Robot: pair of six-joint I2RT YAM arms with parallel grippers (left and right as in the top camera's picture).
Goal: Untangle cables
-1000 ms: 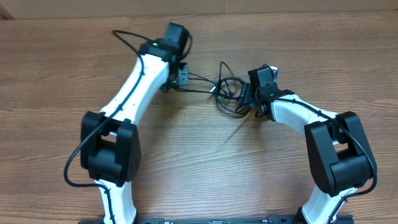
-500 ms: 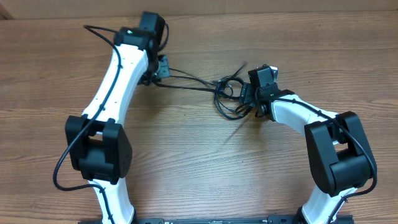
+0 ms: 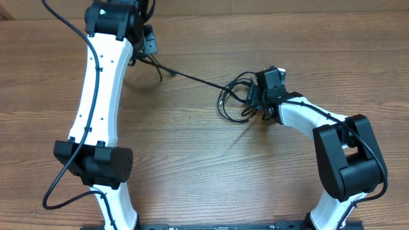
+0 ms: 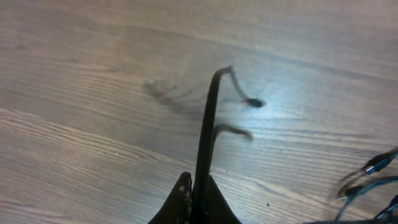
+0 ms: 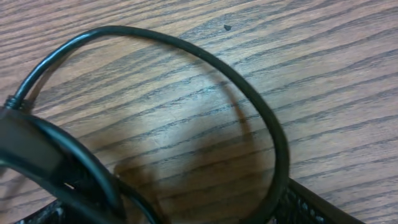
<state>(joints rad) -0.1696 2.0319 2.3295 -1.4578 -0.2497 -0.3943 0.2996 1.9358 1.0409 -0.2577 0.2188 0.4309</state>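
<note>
I will next use my left gripper to pull the taut piece of cable farther from the tangle, then lower it to the table (image 4: 178, 135) and let it go.
The thin black cables lie as a loose tangle of loops (image 3: 233, 102) at the table's middle. One strand (image 3: 192, 76) runs taut from the tangle up-left to my left gripper (image 3: 151, 46), far back left. In the left wrist view the left gripper (image 4: 198, 193) is shut on this cable (image 4: 208, 124), whose free end dangles blurred above the wood. My right gripper (image 3: 254, 102) sits at the tangle's right side. In the right wrist view its fingers (image 5: 180, 211) stand apart with a cable loop (image 5: 273, 137) and a plug (image 5: 25, 149) between them.
The wooden table (image 3: 192, 160) has nothing else on it. The left arm (image 3: 99, 96) stretches along the left side. The right arm (image 3: 307, 118) bends in from the right front. The table's far edge (image 3: 255, 13) is just behind the left gripper.
My left gripper has moved up and to the left with the cable, drawing one strand out taut. The tangle has loosened and changed shape. The right gripper has stayed put.
</note>
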